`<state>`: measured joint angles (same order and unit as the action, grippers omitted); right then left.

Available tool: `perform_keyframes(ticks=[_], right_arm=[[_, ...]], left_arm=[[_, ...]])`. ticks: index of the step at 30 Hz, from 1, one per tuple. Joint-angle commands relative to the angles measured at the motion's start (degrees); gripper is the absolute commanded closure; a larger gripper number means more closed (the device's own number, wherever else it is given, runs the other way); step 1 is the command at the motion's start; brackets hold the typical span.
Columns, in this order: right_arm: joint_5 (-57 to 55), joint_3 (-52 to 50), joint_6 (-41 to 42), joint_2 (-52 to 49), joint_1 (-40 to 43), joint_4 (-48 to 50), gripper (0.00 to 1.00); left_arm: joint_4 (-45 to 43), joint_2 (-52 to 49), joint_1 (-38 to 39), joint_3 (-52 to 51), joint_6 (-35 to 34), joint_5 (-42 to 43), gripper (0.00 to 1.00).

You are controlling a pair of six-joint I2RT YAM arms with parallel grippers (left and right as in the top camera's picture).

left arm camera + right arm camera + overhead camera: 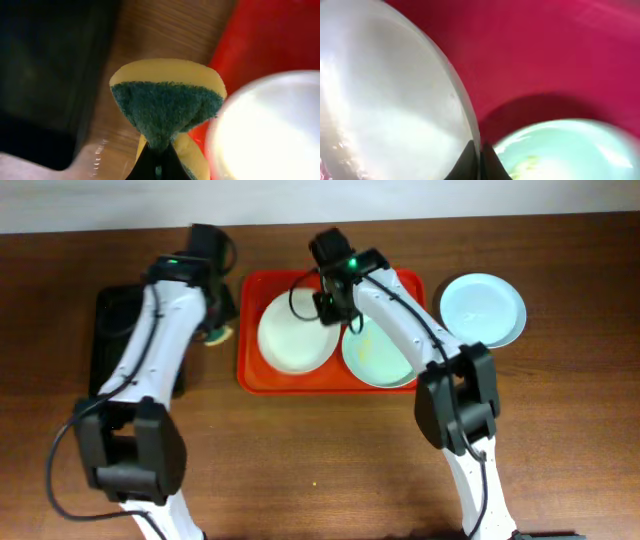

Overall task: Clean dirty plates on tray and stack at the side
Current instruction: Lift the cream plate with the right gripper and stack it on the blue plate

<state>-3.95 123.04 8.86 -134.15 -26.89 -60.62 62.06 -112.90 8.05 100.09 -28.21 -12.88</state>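
Observation:
Next, my right gripper needs to lift the white plate across and release it atop the second mint-blue plate [482, 310], since that lies to the gripper's right in the overhead view.
A white plate [295, 335] lies on the left half of the red tray [262, 376], and a mint-blue plate [375, 358] with yellow smears lies on the right half. A second mint-blue plate [483, 309] sits on the table right of the tray. My right gripper [332, 308] is shut on the white plate's right rim [470, 120], with the smeared plate [560, 150] beside it. My left gripper [214, 330] holds a yellow sponge [167, 105] with a green scrub face, above the wood just left of the tray [270, 40].
A black rectangular tray [115, 330] lies on the table at the left, and also shows in the left wrist view [45, 75]. Both arms reach in from the front edge.

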Motion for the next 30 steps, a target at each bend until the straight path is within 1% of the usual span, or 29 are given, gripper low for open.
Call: perform_keyframes(ticks=[1, 2, 4, 5, 7, 8, 11, 14, 16, 17, 18, 19, 20, 21, 22, 24, 25, 26, 27, 28, 29, 30], right_arm=[[-25.5, 9.2, -3.1, 4.3, -3.7, -4.9, 0.96], [-33.0, 11.7, -3.9, 4.3, -5.6, -5.9, 0.96], [-39.2, 13.7, -8.7, 4.4, -8.0, -6.1, 0.96], [-42.2, 14.6, -13.2, 4.4, -9.6, -6.0, 0.96], [-51.2, 15.0, -24.8, 4.4, -13.7, -5.1, 0.96], [-55.7, 15.0, -28.9, 4.4, -15.5, -4.4, 0.96], [-67.7, 15.0, -34.5, 4.4, -19.0, 0.6, 0.96], [-71.7, 15.0, -41.7, 4.4, -20.4, 3.8, 0.96], [-73.0, 15.0, -41.3, 4.4, -20.4, 4.1, 0.96], [-71.8, 15.0, -38.4, 4.4, -20.3, 4.1, 0.96], [-67.0, 14.9, -32.3, 4.3, -19.9, 3.5, 0.96], [-58.6, 14.7, -27.7, 4.3, -19.6, 1.7, 0.96], [-41.2, 13.2, -27.0, 4.2, -17.6, -1.7, 0.96], [-39.3, 11.5, -27.0, 3.9, -16.3, -1.8, 0.96], [-44.6, 10.2, -27.0, 3.6, -15.3, -1.9, 0.96], [-66.2, 10.1, -26.0, 3.8, -15.0, -3.2, 0.96], [-76.6, 10.1, -25.9, 4.3, -15.3, -1.4, 0.96], [-87.3, 10.1, -26.6, 5.1, -15.5, 2.6, 0.96], [-83.9, 10.1, -26.7, 6.2, -15.5, 3.1, 0.96], [-75.9, 10.1, -26.7, 6.6, -15.3, 3.1, 0.96], [-58.6, 10.1, -26.3, 6.4, -14.4, 2.7, 0.96], [-45.4, 9.6, -26.4, 6.2, -13.3, 1.9, 0.96]], left_arm=[[1.8, 2.3, -6.0, 1.0, -1.1, -0.2, 1.00], [2.1, 2.3, -7.3, 1.0, -1.0, -0.2, 1.00], [2.1, 2.3, -8.5, 1.0, 0.6, -0.3, 1.00], [2.1, 2.3, -9.1, 1.0, 1.1, -0.5, 1.00], [2.2, 2.3, -11.0, 1.0, 1.1, -0.5, 1.00], [2.3, 2.3, -11.6, 1.0, 1.1, -0.4, 1.00], [2.6, 2.3, -11.9, 1.0, 1.1, -0.4, 1.00], [2.6, 2.3, -12.0, 1.0, 1.1, -0.4, 1.00], [2.6, 2.3, -12.0, 1.0, 1.0, -0.4, 1.00], [2.5, 2.3, -12.0, 1.0, 1.1, -0.4, 1.00], [2.6, 2.3, -12.0, 1.0, 1.1, -0.4, 1.00], [2.7, 2.3, -12.0, 1.0, 1.1, -0.4, 1.00], [2.9, 2.3, -12.0, 1.0, 1.0, -0.4, 1.00], [3.0, 2.3, -12.0, 1.0, 1.0, -0.4, 1.00], [3.0, 2.3, -12.0, 1.0, 1.0, -0.4, 1.00], [3.0, 2.3, -12.0, 1.0, 1.0, -0.2, 1.00], [3.0, 2.3, -12.0, 1.0, 1.0, -0.2, 1.00], [2.9, 2.3, -12.0, 1.0, 1.0, -0.2, 1.00], [2.9, 2.3, -12.0, 1.0, 1.0, -0.2, 1.00], [2.9, 2.3, -12.0, 1.0, 1.0, -0.2, 1.00], [2.9, 2.3, -12.0, 1.0, 1.0, -0.2, 1.00], [3.0, 2.3, -12.0, 1.0, 1.1, -0.2, 1.00]])
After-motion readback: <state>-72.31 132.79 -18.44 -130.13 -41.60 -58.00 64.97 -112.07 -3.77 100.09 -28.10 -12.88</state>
